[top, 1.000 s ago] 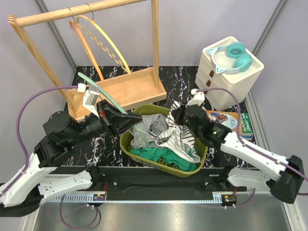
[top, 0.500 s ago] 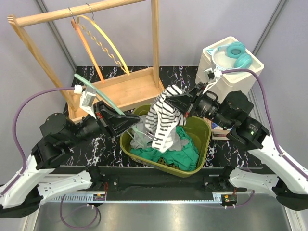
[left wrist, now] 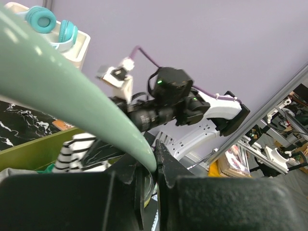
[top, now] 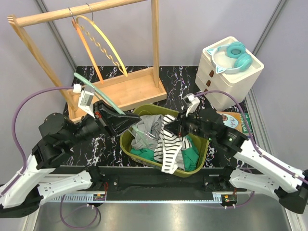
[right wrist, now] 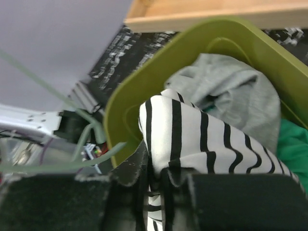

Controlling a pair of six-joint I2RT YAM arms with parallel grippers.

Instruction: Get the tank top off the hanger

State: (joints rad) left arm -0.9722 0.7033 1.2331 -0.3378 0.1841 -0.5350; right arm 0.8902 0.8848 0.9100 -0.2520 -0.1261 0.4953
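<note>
The left gripper swings outward and toward the right in the top view next, over the basket's far rim, to release the hanger, since it's bare.
The tank top, white with black stripes, lies bunched in the olive basket and drapes over its front rim. My right gripper is shut on its upper fold; the right wrist view shows the striped cloth pinched between the jaws of the gripper. The mint green hanger is bare and slants up to the left of the basket. My left gripper is shut on its lower end. In the left wrist view the hanger curves down into the closed gripper.
Grey and green clothes fill the basket. A wooden rack with orange and yellow hangers stands behind. A white drawer unit with teal headphones and a book are at the right.
My right gripper lifted the tank top high above the basket, then brought it down again; the cloth now hangs over the front rim. The left arm and hanger barely moved.
</note>
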